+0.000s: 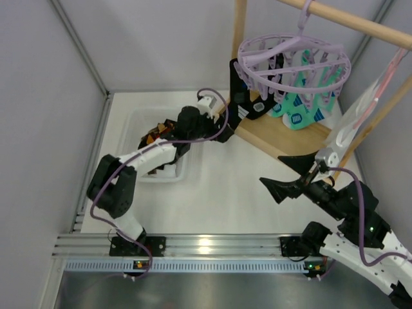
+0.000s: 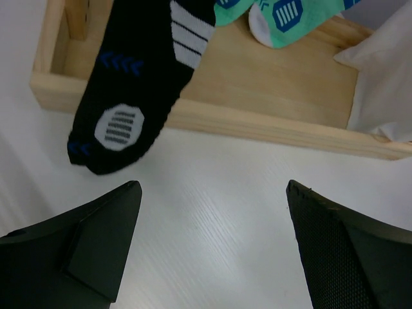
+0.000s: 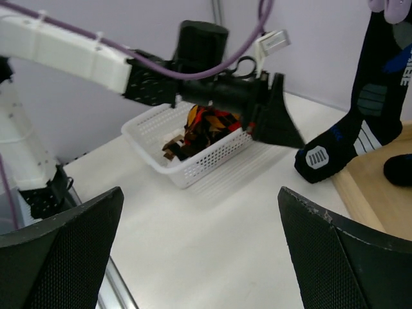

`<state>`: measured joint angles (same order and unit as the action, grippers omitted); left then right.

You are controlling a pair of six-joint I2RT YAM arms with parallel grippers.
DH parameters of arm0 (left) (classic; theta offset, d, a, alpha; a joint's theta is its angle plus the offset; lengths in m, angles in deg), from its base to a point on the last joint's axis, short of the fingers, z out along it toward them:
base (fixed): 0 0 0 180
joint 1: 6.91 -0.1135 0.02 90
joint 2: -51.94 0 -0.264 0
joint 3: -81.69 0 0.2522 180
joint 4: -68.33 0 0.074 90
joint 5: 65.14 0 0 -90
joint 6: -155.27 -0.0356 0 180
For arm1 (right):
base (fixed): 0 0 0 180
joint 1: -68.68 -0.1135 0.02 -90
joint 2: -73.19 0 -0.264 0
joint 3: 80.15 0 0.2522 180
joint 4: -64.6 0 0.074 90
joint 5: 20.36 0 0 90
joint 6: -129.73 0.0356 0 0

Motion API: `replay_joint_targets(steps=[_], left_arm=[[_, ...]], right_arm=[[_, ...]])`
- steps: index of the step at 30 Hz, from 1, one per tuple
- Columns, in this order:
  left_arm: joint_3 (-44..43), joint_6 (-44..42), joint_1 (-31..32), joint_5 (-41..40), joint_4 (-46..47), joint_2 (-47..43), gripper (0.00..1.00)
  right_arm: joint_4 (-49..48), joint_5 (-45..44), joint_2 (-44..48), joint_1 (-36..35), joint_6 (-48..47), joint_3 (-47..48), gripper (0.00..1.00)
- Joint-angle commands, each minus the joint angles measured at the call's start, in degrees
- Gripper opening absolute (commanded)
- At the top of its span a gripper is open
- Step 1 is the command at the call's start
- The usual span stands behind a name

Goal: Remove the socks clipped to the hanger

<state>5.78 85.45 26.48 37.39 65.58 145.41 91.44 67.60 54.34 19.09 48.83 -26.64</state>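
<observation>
My left gripper reaches outward next and closes on the black sock's white-striped bend [image 1: 240,110] [image 2: 178,37], which lies outward of it, where the foot juts past the rack's base.
The lavender hanger [image 1: 293,64] hangs from a wooden bar at the back right. A black sock with white stripes [image 1: 240,90] and mint-teal socks [image 1: 299,111] are clipped to it. My left gripper [image 1: 225,125] is open and empty just left of the black sock. In the left wrist view that gripper [image 2: 212,188] is over bare table, with the black sock [image 2: 138,84] ahead and the teal socks [image 2: 283,16] beyond. My right gripper [image 1: 284,175], open and empty, hovers high over the table. In its own view the right gripper [image 3: 199,193] faces the white basket.
A white basket [image 1: 168,178] at left holds orange-and-black argyle socks [image 3: 209,125]. The wooden rack has a flat base [image 2: 257,84] and a top bar [image 1: 347,22]. A white cloth [image 1: 364,106] hangs at right. Grey walls enclose the table.
</observation>
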Motion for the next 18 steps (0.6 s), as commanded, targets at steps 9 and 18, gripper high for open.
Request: replay_joint_targets(steps=[9,18], left_arm=[[-27.57,-7.97,-9.91,20.06,10.7,25.61,0.97],[-38.48,-7.62,-10.8,29.82,10.7,36.25,0.89]], right_arm=[[8.36,13.73,6.02,0.63,0.56,-0.81,1.0],[7.31,16.72,4.26,0.63,-0.84,-1.07,0.99]])
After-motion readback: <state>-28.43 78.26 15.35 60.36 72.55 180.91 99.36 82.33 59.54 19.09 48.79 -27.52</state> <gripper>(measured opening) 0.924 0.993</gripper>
